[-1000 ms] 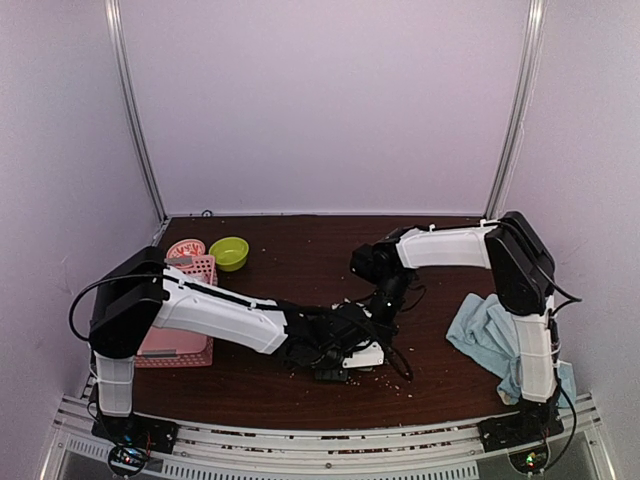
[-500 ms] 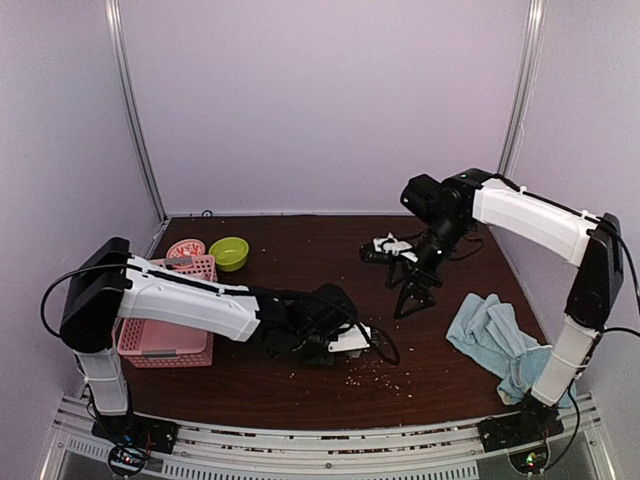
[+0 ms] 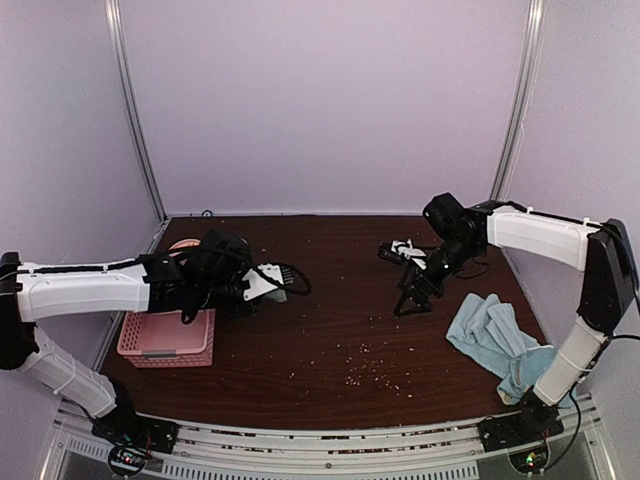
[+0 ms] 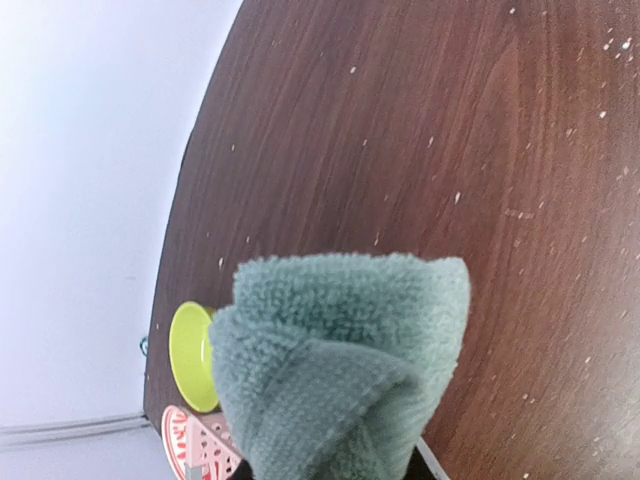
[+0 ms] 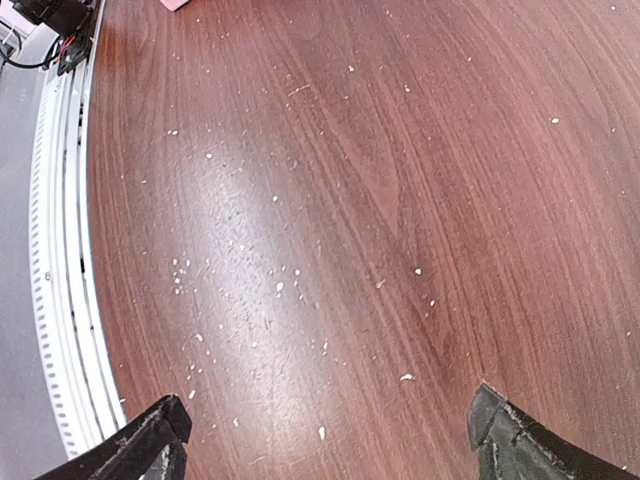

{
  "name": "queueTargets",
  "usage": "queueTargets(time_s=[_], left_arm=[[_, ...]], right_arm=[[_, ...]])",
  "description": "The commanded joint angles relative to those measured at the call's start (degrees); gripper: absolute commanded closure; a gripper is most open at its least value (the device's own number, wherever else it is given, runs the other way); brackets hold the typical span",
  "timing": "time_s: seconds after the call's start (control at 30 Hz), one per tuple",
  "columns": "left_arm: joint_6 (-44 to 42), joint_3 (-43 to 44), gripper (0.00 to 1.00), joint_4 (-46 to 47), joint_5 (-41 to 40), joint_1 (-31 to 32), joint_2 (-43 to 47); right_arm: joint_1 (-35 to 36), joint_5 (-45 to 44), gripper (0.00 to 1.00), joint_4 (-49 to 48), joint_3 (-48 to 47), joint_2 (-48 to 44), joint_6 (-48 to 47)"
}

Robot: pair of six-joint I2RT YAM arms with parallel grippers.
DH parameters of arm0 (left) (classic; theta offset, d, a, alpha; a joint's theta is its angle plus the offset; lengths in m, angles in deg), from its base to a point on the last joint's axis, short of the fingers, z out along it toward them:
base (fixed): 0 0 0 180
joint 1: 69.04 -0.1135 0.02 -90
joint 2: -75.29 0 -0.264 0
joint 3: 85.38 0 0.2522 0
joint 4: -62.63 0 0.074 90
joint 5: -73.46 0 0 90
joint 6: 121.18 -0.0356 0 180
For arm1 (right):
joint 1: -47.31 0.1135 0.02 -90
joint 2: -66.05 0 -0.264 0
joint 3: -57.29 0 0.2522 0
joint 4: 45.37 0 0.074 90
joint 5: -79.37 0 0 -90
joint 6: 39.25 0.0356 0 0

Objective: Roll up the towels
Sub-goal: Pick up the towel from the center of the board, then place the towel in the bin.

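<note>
My left gripper brings the roll over and down into the pink basket (image 3: 165, 342) (image 4: 208, 445) next and releases it, since the basket lies below, to the left in the top view.
A rolled mint green towel (image 4: 340, 370) fills the lower middle of the left wrist view, and my left gripper (image 3: 215, 285) is shut on it. Its fingers are hidden behind the roll. The gripper hovers at the right rim of the pink basket (image 3: 165, 342). My right gripper (image 3: 415, 300) hangs open above the table right of centre, with only bare wood between its fingertips (image 5: 160, 438). A crumpled light blue towel (image 3: 490, 335) lies at the right side, beside the right arm.
A lime green bowl (image 4: 190, 355) and a pink-red round dish (image 4: 178, 440) sit behind the basket at the back left. White crumbs (image 3: 365, 368) speckle the dark wooden table (image 3: 330, 250). A metal rail runs along the near edge.
My left arm has swung left from the table's centre to the basket, carrying the rolled towel. The right gripper let go, opened wide and drew back to the right.
</note>
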Motion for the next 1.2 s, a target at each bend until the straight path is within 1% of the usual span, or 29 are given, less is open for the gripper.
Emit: queueTargets(time_s=[0.0,0.07,0.17,0.2,0.23,0.27,0.3,0.37,0.5,0.7,0.9,0.97,1.03,1.17], left_arm=[[-3.8,-2.9,1.00,1.5,2.8,-6.4,7.0],[-6.0,-4.5,1.00,2.4,4.5,-9.4,9.6],[-9.3,-5.9,1.00,2.3,1.5,-13.3,11.4],[-9.8,-6.1,1.00,2.0,2.2,-15.2,12.1],[-10.2,-6.5,1.00,1.7,3.9,-17.9,13.0],[-11.1,-7.3,1.00,1.2,7.4,-21.3,13.7],[-12.5,-8.3,0.99,1.2,8.1,-23.7,14.0],[-15.4,-10.9,1.00,2.8,5.6,-24.6,15.2],[-15.5,-11.4,1.00,0.4,7.7,-29.7,16.4],[-19.2,-15.1,1.00,-3.9,7.2,-32.3,17.8],[-20.1,-15.3,1.00,-6.9,7.8,-33.5,17.2],[-22.6,-16.4,1.00,-6.3,7.1,-33.8,15.2],[-25.5,-17.6,1.00,-3.5,4.9,-33.8,11.7],[-27.4,-19.1,1.00,4.4,8.6,-36.3,8.6]], right_arm=[[-0.1,2.0,0.00,-3.6,2.2,-1.5,0.5],[-0.1,2.8,0.00,-3.4,2.8,-1.5,-0.2],[-0.1,3.5,0.00,-3.0,2.7,-1.1,-0.5],[-0.1,4.1,0.00,-2.7,2.5,-1.0,-0.7],[-0.1,4.7,0.00,-2.0,2.2,-0.8,-1.0],[-0.1,5.1,0.00,-1.4,2.0,-0.6,-1.3],[0.0,5.6,0.00,-1.0,1.8,-0.5,-1.6],[-0.1,6.2,0.00,-0.7,1.9,-0.5,-2.0],[-0.1,7.5,0.00,-0.4,2.7,-1.0,-2.7],[-0.1,9.7,0.00,1.5,2.4,-0.2,-4.3],[-0.1,10.0,0.00,2.4,2.6,-0.2,-5.0],[-0.1,10.4,0.00,2.6,2.6,-0.2,-5.2],[-0.1,10.9,0.00,3.1,2.6,-0.2,-5.8],[-0.1,10.6,0.00,3.9,2.5,-0.1,-6.6]])
